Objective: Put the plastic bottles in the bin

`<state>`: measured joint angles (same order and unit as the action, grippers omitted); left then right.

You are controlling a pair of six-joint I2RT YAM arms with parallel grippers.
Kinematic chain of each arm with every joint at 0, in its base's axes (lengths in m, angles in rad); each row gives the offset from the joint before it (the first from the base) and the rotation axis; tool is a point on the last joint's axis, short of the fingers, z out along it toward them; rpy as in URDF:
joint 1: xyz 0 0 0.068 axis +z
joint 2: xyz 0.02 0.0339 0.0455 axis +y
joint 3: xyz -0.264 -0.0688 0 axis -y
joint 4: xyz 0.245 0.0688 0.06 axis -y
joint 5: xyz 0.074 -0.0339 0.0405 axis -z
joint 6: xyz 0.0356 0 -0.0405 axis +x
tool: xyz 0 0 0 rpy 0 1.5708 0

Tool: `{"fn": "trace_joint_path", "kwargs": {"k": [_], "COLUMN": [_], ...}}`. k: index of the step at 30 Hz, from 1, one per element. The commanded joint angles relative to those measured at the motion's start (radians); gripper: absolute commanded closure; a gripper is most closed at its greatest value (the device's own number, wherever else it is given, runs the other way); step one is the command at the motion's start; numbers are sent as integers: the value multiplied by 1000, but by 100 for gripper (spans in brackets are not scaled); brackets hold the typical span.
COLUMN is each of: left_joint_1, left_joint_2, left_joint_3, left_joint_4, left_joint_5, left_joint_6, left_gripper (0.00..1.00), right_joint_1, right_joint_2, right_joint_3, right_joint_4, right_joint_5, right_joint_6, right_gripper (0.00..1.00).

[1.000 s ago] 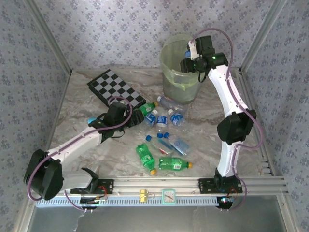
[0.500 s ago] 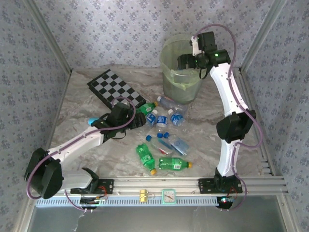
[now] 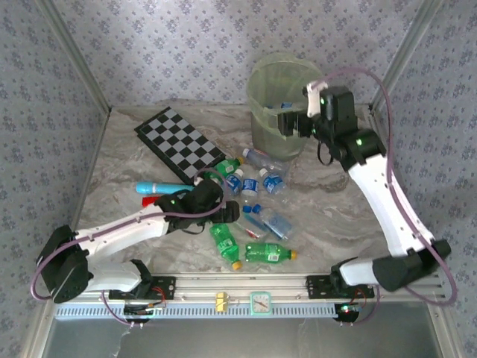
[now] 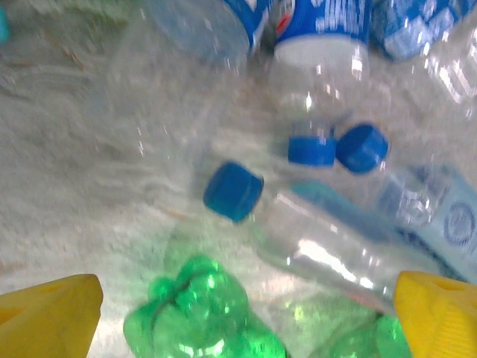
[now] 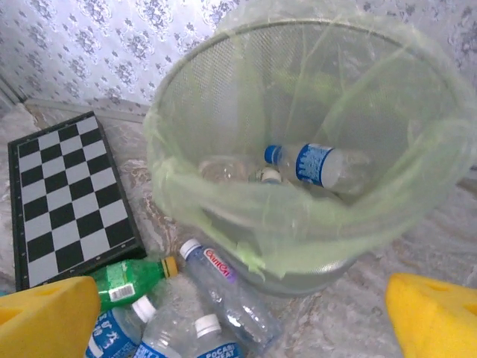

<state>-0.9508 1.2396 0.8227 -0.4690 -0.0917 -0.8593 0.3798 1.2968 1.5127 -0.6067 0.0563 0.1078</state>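
Note:
The green bottle's knobbed end is below my left gripper's open fingertips. Next, the gripper moves back and down toward my base, then closes around that end.
The bin stands at the back of the table, with a clear blue-capped bottle lying inside it. My right gripper hangs open and empty by the bin's near right rim, its yellow fingertips wide apart. Several plastic bottles lie in a pile in front of the bin, and two green ones lie nearer. My left gripper is open, low over the pile. A green bottle and a clear blue-capped bottle lie between its fingertips.
A black-and-white checkered board lies left of the bin. A teal stick and a red block lie by the left arm. A clear white-capped bottle rests against the bin's foot beside a green one. Walls close the table's sides and back.
My right gripper has opened over the bin and drawn back toward the near right. My left gripper has slid right from beside the board onto the bottle pile.

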Motion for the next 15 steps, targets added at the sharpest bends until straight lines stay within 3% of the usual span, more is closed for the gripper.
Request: {"fn": "trace_joint_path", "kwargs": {"k": [1,9,15], "left_joint_1": [-52,-137,-154], "left_joint_2": [-20,-1,68], "left_joint_3": [21,-48,-45], "left_joint_4": [-116,-148,-108], "left_joint_5": [-18,28,49], "left_joint_6": [-47,-145,-165], "left_gripper": [0,0,0], "right_joint_1": [15,25,39], "right_joint_2": [-111,-336,-338], "right_joint_3": [-178,-533,-606], "right_joint_4": [111,212,300], "right_joint_5": [24,36,-13], "right_joint_6": [91,247,309], "right_gripper": [0,0,0]}}
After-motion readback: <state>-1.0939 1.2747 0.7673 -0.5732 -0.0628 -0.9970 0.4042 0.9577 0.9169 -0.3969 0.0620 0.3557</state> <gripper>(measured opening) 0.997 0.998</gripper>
